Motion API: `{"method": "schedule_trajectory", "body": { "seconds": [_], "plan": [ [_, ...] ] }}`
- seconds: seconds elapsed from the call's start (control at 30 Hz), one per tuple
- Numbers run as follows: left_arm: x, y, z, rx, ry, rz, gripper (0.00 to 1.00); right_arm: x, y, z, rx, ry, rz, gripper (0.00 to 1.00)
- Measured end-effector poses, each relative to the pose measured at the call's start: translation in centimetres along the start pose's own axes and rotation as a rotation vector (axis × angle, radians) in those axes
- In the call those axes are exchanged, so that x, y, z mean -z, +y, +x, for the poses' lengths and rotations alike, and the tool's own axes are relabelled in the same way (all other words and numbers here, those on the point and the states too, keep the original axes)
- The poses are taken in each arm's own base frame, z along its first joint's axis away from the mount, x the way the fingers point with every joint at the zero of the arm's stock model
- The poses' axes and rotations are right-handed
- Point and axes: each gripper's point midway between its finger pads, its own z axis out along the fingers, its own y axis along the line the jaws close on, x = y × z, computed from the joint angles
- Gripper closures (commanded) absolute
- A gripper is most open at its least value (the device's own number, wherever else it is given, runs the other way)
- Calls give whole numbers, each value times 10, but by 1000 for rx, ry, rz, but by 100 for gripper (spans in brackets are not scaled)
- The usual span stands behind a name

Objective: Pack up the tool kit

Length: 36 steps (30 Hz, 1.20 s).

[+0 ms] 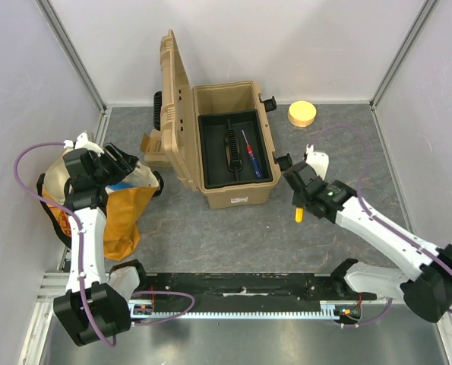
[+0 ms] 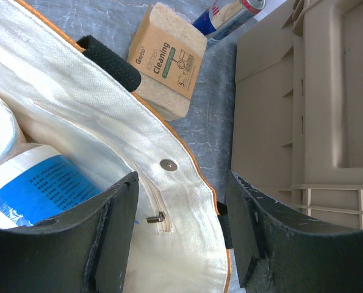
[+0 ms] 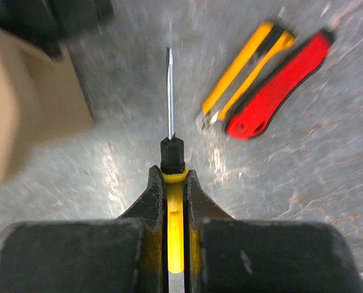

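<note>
I should lift the yellow-handled screwdriver over the side of the toolbox with my right gripper. Then I should lower it into the gap between the black tool (image 1: 230, 146) and the red-and-blue screwdriver.
The tan toolbox (image 1: 237, 192) stands open at the table's middle, its lid (image 1: 174, 106) upright on the left. Its black inner tray (image 1: 210, 163) holds a red-and-blue screwdriver (image 1: 250, 153) and a black tool (image 1: 230, 146). My right gripper (image 1: 300, 199) hovers just right of the box, shut on a yellow-handled screwdriver (image 3: 176, 232); its blade points away in the right wrist view, where the gripper (image 3: 175, 174) is low over the table. My left gripper (image 1: 123, 163) is open over the cloth bag (image 1: 123, 213), and its jaws (image 2: 182, 183) straddle the bag's rim. No hammer shows.
A yellow-and-black utility knife (image 3: 242, 67) and a red tool (image 3: 279, 85) lie on the table ahead of my right gripper. A pack of kitchen sponges (image 2: 166, 61) and a can (image 2: 230, 15) sit between bag and lid (image 2: 303, 110). A blue-labelled white bottle (image 2: 41, 183) lies in the bag. A yellow disc (image 1: 302, 113) sits back right.
</note>
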Motion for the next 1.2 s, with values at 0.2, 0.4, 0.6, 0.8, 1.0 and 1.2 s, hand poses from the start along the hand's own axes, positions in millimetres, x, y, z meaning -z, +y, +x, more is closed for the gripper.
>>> {"method": "schedule_trajectory", "body": {
  "seconds": [0.2, 0.4, 0.6, 0.8, 1.0, 1.2],
  "plan": [
    [0, 0, 0, 0, 0, 0, 36, 53, 3, -87, -69, -249, -36, 100],
    [0, 0, 0, 0, 0, 0, 36, 80, 50, -135, -36, -358, -243, 100],
    [0, 0, 0, 0, 0, -1, 36, 68, 116, -159, 44, -389, -401, 100],
    [0, 0, 0, 0, -1, -1, 36, 25, 166, -163, 119, -340, -437, 99],
    [0, 0, 0, 0, -1, -2, 36, -11, 182, -146, 181, -269, -420, 92],
    [0, 1, 0, 0, -2, -3, 36, -25, 186, -137, 197, -238, -407, 65]
  ]
}}
